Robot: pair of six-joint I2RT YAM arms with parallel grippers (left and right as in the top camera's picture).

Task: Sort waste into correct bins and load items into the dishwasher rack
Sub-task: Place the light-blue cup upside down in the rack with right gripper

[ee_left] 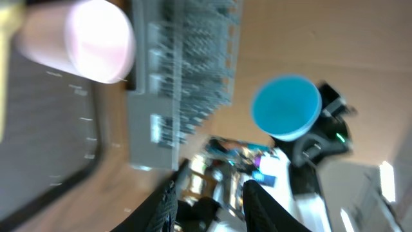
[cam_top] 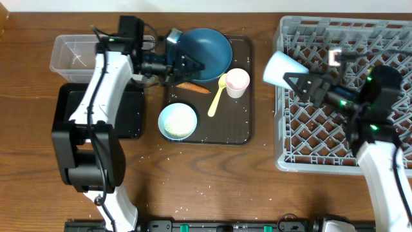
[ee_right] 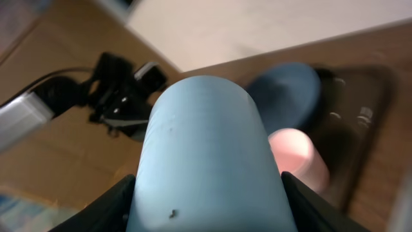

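My right gripper tilts downward, lowers and draws back to the empty rack wires next, releasing the cup, since those pegs lie below and back of it.
My right gripper [cam_top: 297, 82] is shut on the small light blue cup [cam_top: 283, 69], which lies on its side in the air at the left edge of the grey dishwasher rack [cam_top: 283, 129]. In the right wrist view the cup [ee_right: 206, 161] fills the space between the fingers. My left gripper [cam_top: 192, 66] is open and empty, high over the brown tray [cam_top: 248, 96] between the dark blue plate [cam_top: 209, 51] and the orange carrot [cam_top: 193, 87]. In the left wrist view nothing sits between its black fingers [ee_left: 166, 207]. A pink cup [cam_top: 237, 82], a yellow spoon [cam_top: 217, 100] and a light blue bowl [cam_top: 177, 121] rest on the tray.
A clear tub [cam_top: 74, 58] stands at the far left, and a shallow black tray [cam_top: 131, 119] lies in front of it, partly under my left arm. White rice grains [cam_top: 205, 189] are scattered on the wooden table in front of the brown tray.
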